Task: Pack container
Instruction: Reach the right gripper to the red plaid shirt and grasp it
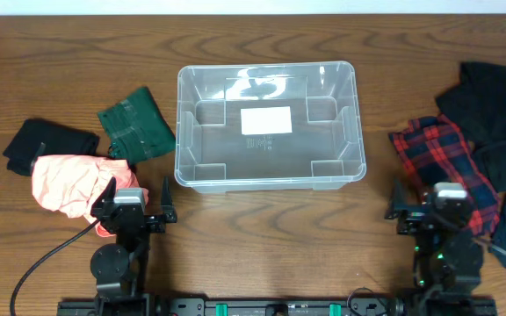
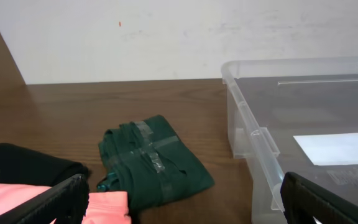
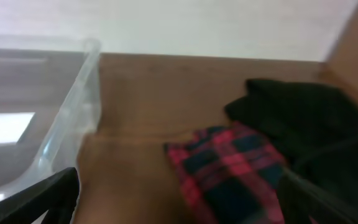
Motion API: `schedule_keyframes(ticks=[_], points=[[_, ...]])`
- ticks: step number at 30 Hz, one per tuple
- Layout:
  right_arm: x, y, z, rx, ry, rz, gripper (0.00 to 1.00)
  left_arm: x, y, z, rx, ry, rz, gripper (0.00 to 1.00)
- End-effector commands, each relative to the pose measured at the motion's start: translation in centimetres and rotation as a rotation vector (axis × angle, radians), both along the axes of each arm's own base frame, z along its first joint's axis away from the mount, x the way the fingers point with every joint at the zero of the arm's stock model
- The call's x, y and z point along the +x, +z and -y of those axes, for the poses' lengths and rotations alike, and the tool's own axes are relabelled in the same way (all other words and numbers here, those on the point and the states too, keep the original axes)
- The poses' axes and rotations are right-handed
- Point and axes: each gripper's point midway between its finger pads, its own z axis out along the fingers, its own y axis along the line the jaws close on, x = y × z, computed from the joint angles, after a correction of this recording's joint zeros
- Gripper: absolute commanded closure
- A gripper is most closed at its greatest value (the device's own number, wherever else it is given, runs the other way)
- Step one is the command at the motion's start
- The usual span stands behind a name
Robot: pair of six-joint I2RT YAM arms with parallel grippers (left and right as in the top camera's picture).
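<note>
To lower onto the red plaid cloth's far end, my right gripper will move outward over it and tip the fingers down first.
The clear plastic container [image 1: 267, 180] stands at the table's middle with a white label on its bottom and nothing inside; it also shows in the left wrist view [image 2: 260, 143] and the right wrist view [image 3: 61, 137]. My left gripper [image 1: 139, 200] is open and empty, near the front left, above the edge of a pink cloth [image 1: 68, 183]. My right gripper [image 1: 429, 204] is open and empty at the front right, beside a red plaid cloth [image 1: 442, 154]. In the left wrist view my fingers [image 2: 182, 202] frame a folded green cloth [image 2: 157, 162].
A black cloth [image 1: 46, 145] lies at the far left behind the pink one. The green cloth [image 1: 139, 125] lies left of the container. A large black garment [image 1: 499, 114] lies at the far right, partly under the plaid cloth [image 3: 229, 168].
</note>
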Motion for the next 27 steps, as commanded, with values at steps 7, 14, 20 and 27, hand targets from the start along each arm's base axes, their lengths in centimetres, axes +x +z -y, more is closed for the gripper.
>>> schedule_keyframes(ticks=[7,14,20,27], points=[[1.3,5.6,1.2,0.027,-0.089,-0.297,0.01,0.0,-1.6,-0.1,-0.011,0.006,-0.036,0.02],[2.7,4.7,1.5,-0.025,-0.084,-0.709,0.01,0.0,-1.6,-0.1,-0.011,0.006,-0.036,0.02],[4.4,3.1,1.5,-0.075,-0.052,-0.844,0.01,0.0,-1.6,-0.1,-0.011,0.006,-0.036,0.02],[2.3,-3.4,3.3,-0.179,-0.077,-1.19,0.01,0.0,-1.6,-0.1,-0.011,0.006,-0.036,0.02]])
